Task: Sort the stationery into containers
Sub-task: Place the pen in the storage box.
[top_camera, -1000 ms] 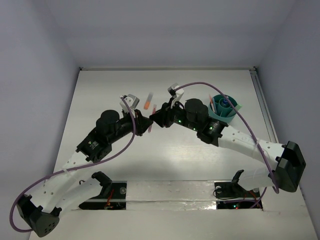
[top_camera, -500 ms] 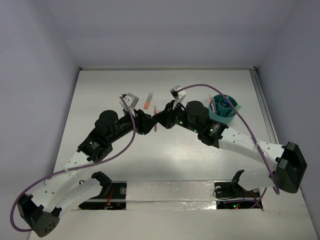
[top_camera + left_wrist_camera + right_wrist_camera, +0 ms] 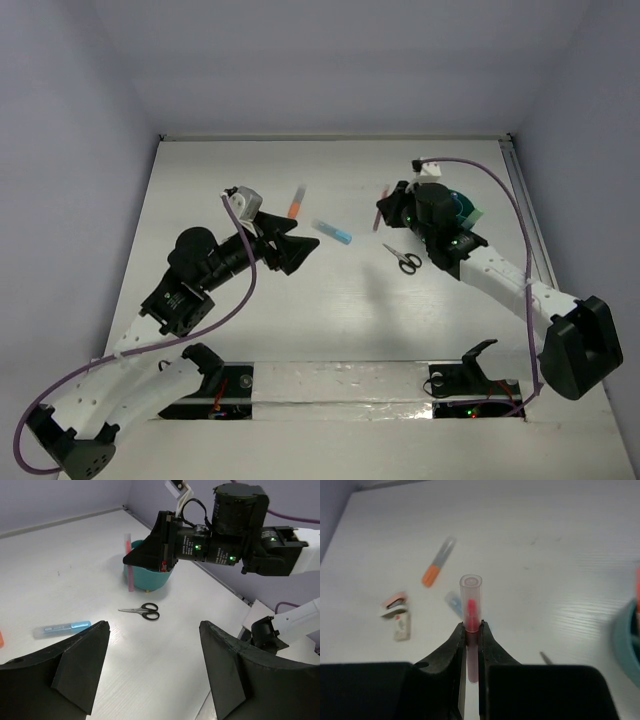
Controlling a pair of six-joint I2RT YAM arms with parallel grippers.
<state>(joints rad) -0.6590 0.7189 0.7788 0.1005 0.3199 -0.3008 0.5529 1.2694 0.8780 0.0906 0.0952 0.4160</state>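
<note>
I will turn my right gripper and move the pink pen over the cup by the red pen next, then lower the pink pen.
My right gripper is shut on a pink pen that stands upright between its fingers. From above, that gripper hangs with the pink pen just left of the teal cup, which the arm mostly hides. My left gripper stands open and holds nothing. In its own view the left gripper faces the cup and the pink pen. On the table lie black-handled scissors, a blue-capped clear pen and an orange marker.
A small pink stapler and a small eraser lie side by side near the orange marker. A red pen stands inside the cup. The two arms are well apart, with the scissors between them.
The left gripper opened and let go of the pink pen as the right gripper shut on it. The right arm carried the pen right toward the cup; the left arm drew back.
</note>
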